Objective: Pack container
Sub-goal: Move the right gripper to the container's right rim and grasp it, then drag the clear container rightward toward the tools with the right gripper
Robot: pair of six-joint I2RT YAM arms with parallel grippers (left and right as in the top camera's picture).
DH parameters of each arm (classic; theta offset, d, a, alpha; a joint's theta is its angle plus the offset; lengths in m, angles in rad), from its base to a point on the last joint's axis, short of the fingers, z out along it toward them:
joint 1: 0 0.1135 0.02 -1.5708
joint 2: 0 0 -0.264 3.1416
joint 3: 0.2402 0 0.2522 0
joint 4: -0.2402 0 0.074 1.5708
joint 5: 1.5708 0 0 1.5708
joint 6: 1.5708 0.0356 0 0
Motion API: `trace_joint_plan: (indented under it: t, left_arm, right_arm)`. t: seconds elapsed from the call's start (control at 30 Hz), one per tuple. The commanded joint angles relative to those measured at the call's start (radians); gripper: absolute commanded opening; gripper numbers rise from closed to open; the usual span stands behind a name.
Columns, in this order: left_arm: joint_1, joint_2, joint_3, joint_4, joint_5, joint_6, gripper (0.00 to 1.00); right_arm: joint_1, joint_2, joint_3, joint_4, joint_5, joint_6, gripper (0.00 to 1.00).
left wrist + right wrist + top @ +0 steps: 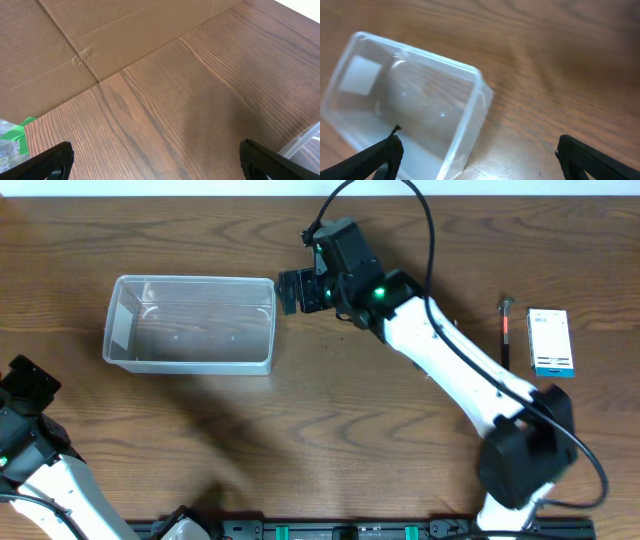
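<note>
My right gripper should next turn down and to the left in the overhead view, onto the container's nearer end (272, 326) (462, 126). The container's rim is slanting below my open fingers.
The clear plastic container (190, 323) lies empty at the left of the wooden table. In the right wrist view (410, 105) its right end sits between my fingers. My right gripper (300, 290) is open and empty, hovering just beside the container's right end; in its own view (480, 160) one finger is over the tub and the other over bare wood. A thin red-and-black tool (506, 332) and a small white-and-blue box (550, 342) lie at the far right. My left gripper (160, 162) is open and empty over bare wood near the table's left front corner.
A brown cardboard sheet (100, 35) lies past the table edge in the left wrist view, with something green (15, 135) at the far left. The right arm (450, 360) stretches diagonally across the table from the front right.
</note>
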Motion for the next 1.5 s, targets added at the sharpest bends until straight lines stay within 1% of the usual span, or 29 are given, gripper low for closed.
trace_joint_plan:
  t: [0.0, 0.13, 0.27, 0.4, 0.67, 0.8, 1.07, 1.23, 1.37, 1.47]
  left_arm:
    - [0.005, -0.002, 0.026, -0.002, -0.012, -0.002, 0.98]
    - [0.005, -0.002, 0.026, -0.002, -0.012, -0.002, 0.98]
    - [0.004, -0.002, 0.026, -0.002, -0.012, -0.002, 0.98]
    - [0.005, -0.002, 0.026, -0.002, -0.012, -0.002, 0.98]
    - [0.005, -0.002, 0.026, -0.002, -0.012, -0.002, 0.98]
    - [0.005, -0.002, 0.026, -0.002, -0.012, -0.002, 0.98]
    - [0.005, -0.002, 0.026, -0.002, -0.012, -0.002, 0.98]
    - [0.005, -0.002, 0.026, -0.002, -0.012, -0.002, 0.98]
    - [0.005, -0.002, 0.026, -0.002, -0.012, -0.002, 0.98]
    - [0.005, -0.002, 0.026, -0.002, -0.012, -0.002, 0.98]
  right_arm:
    - [0.007, 0.063, 0.041, -0.003, 0.021, 0.105, 0.99]
    - [0.056, 0.094, 0.043, -0.016, 0.07, 0.169, 0.99]
    - [0.128, 0.113, 0.043, -0.042, 0.182, 0.18, 0.99]
    - [0.165, 0.117, 0.043, -0.043, 0.256, 0.196, 0.99]
    - [0.17, 0.136, 0.043, -0.032, 0.263, 0.211, 0.99]
    - [0.178, 0.168, 0.043, -0.013, 0.263, 0.211, 0.93]
    - [0.188, 0.235, 0.043, 0.025, 0.263, 0.245, 0.91]
    - [0.193, 0.249, 0.043, 0.047, 0.263, 0.245, 0.81]
    - [0.204, 0.266, 0.043, 0.045, 0.263, 0.245, 0.75]
    - [0.212, 0.272, 0.043, 0.042, 0.264, 0.245, 0.65]
